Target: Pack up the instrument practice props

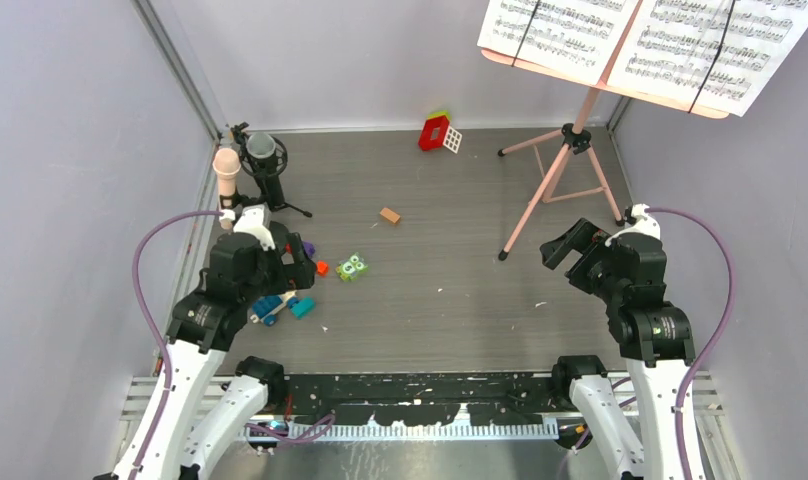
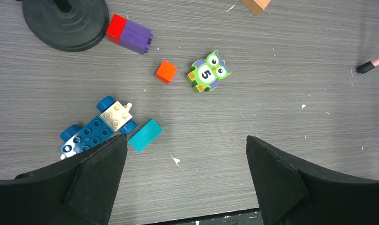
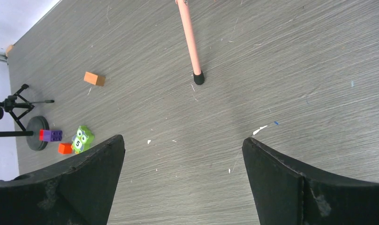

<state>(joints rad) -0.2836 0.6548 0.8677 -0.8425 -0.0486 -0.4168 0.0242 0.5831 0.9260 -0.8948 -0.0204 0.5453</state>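
Note:
The pink pole above the black hub [image 1: 586,109] stands outward, so next my right gripper should level its fingers, reach outward and close around the pole's bare part.
The pink tripod music stand [image 1: 570,150] stands at the back right. Its perforated desk [image 1: 602,78] carries the white sheet-music pages [image 1: 720,50]. One of its pink legs shows in the right wrist view [image 3: 190,42], and a leg tip shows in the left wrist view [image 2: 373,64]. The beige-pink microphone [image 1: 226,170] stands upright at the back left. Its black round base [image 2: 65,21] is in the left wrist view. My left gripper [image 2: 186,140] is open and empty over the floor, near the toy blocks. My right gripper [image 3: 183,138] is open and empty, short of the stand's near leg.
A small black tripod with a round mount [image 1: 265,160] stands beside the microphone. Toy blocks lie around: a red house [image 1: 437,131], a tan block [image 1: 390,215], a green owl [image 2: 207,71], an orange cube [image 2: 166,71], a red-purple brick [image 2: 131,35], a blue car [image 2: 96,131] and a teal block [image 2: 145,135]. Grey walls enclose three sides.

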